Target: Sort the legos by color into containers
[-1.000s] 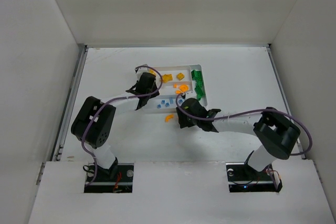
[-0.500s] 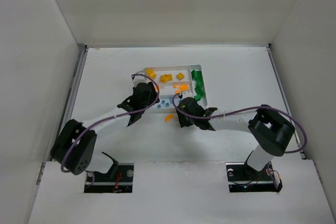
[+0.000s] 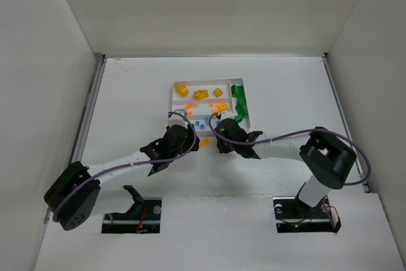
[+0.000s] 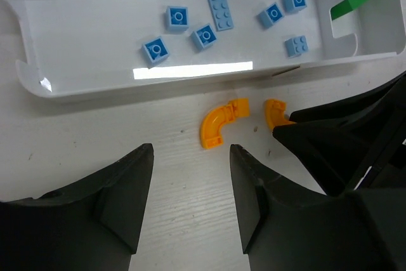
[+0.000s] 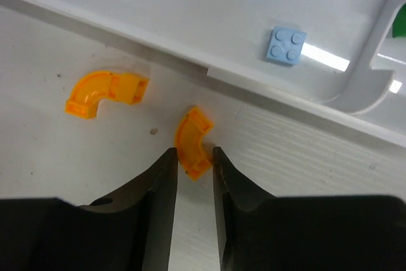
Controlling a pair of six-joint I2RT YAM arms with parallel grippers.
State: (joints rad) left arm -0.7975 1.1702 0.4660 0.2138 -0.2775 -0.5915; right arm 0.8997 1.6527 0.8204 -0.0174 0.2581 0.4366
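The closer orange curved brick's near end (image 3: 202, 145) lies clear of the tray (image 3: 236, 82), so the robot's left gripper will next go down and to the right in the top view, onto that end.
The white tray (image 3: 236, 82) holds yellow bricks (image 3: 200, 94), orange bricks (image 3: 220, 106), green bricks (image 3: 240, 103) and pale blue bricks (image 4: 220, 11) in separate sections. Two orange curved bricks lie on the table just in front of the tray's near wall (image 4: 190, 80). My left gripper (image 4: 190, 157) is open and empty, just short of the left curved brick (image 4: 219, 124). My right gripper (image 5: 191, 153) has its fingers closed against the lower end of the right curved brick (image 5: 193, 143), which rests on the table. The two grippers (image 3: 190, 141) (image 3: 219, 138) are close side by side.
The right arm's black body (image 4: 355, 150) fills the right side of the left wrist view, next to the left gripper. The tray's near rim (image 5: 254, 74) runs just beyond both curved bricks. White walls enclose the table on three sides.
My left arm has drawn back from over the tray toward the near side and now hangs over the table in front of the tray. The right gripper has stayed by the curved brick.
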